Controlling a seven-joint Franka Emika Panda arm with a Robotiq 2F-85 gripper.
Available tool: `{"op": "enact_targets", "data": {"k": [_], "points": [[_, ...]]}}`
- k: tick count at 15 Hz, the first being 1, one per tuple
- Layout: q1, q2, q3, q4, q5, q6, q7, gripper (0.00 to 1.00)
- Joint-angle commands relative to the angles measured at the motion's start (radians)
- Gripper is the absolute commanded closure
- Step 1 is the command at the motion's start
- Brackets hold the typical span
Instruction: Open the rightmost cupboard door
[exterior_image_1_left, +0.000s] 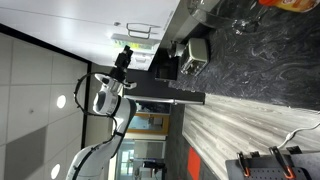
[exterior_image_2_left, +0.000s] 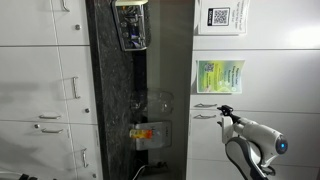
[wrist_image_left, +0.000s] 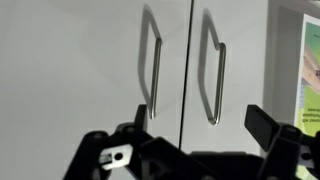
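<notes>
My gripper shifts sideways and outward onto the rightmost cupboard door's handle (exterior_image_2_left: 203, 116) (wrist_image_left: 153, 98) next, since it stands outward of my gripper's middle and to its left in the wrist view.
The wrist view shows two plain white cupboard doors side by side, each with a slim silver bar handle. The cupboard door on the right (wrist_image_left: 250, 50) carries its handle (wrist_image_left: 218, 85) near the seam and a green poster (wrist_image_left: 310, 70) at its far edge. The same door (exterior_image_2_left: 255, 88) and handle (exterior_image_2_left: 205, 105) show in an exterior view. My gripper (wrist_image_left: 205, 130) is open and empty, a short way in front of the doors, with both handles' lower ends between its fingers. It also shows in both exterior views (exterior_image_2_left: 222, 110) (exterior_image_1_left: 124, 52). No lock is visible in the wrist view.
The neighbouring white door (wrist_image_left: 80, 60) has its own handle (wrist_image_left: 155, 75). A dark marbled countertop (exterior_image_2_left: 140, 90) beside the cupboards holds small items, among them an orange one (exterior_image_2_left: 145, 132). More white drawers and doors (exterior_image_2_left: 45, 90) lie beyond it. A QR-code sheet (exterior_image_2_left: 221, 16) hangs on another door.
</notes>
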Motion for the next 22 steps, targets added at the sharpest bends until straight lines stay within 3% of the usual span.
{"op": "enact_targets", "data": {"k": [1, 9, 20, 21, 22], "points": [[-0.024, 0.069, 0.007, 0.079, -0.047, 0.014, 0.046, 0.0], [-0.019, 0.095, -0.054, 0.083, 0.015, 0.066, 0.011, 0.0], [-0.03, 0.15, -0.061, 0.135, -0.066, 0.08, 0.065, 0.0], [-0.03, 0.157, -0.061, 0.143, -0.073, 0.079, 0.073, 0.25], [-0.03, 0.163, -0.062, 0.149, -0.081, 0.082, 0.078, 0.26]]}}
